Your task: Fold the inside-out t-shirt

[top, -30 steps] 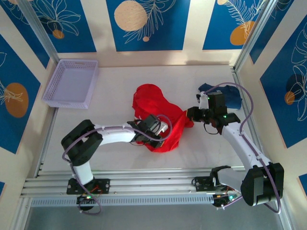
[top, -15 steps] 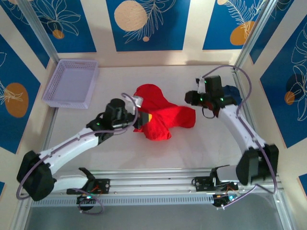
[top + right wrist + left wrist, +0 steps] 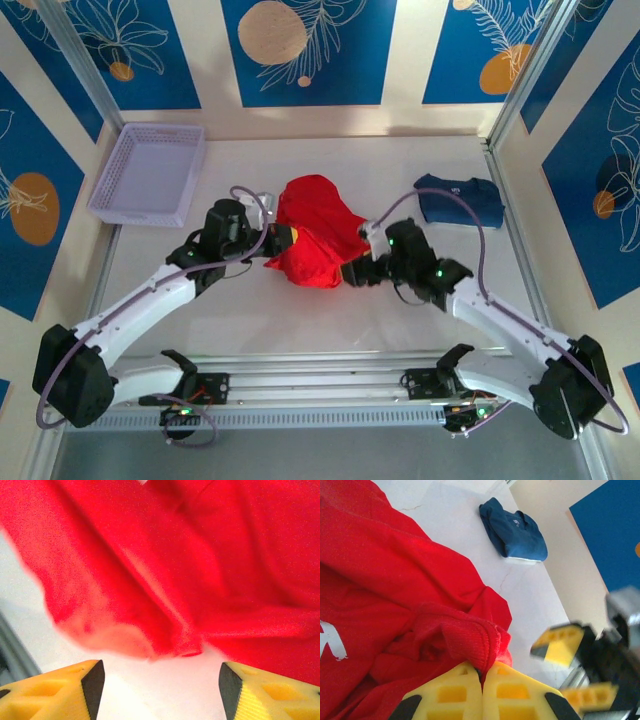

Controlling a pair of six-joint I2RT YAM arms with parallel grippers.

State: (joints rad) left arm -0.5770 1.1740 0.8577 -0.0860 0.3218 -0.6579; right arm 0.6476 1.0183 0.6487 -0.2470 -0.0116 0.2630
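Next, my left gripper goes sideways toward the lavender basket to the heap's edge facing it and releases the ribbed fold, because the shirt still lies bunched.
The inside-out t-shirt (image 3: 318,232) is a bright red bunched heap in the middle of the table. My left gripper (image 3: 284,240) is at its left side, shut on a ribbed fold of the red cloth (image 3: 470,640); in the left wrist view the yellow fingers (image 3: 455,692) meet with the cloth pinched between them. My right gripper (image 3: 352,272) is at the heap's near right edge, open. In the right wrist view its fingertips (image 3: 93,680) stand wide apart over bare table, just short of the shirt's edge (image 3: 165,570), with nothing between them.
A folded navy garment (image 3: 460,199) lies at the back right, also seen in the left wrist view (image 3: 515,530). A lavender basket (image 3: 150,172) stands at the back left. Metal rails (image 3: 320,385) run along the near edge.
The right gripper has opened and swung from the back right down to the shirt's near right edge. The left gripper has pulled the cloth back and to the left, bunching the shirt.
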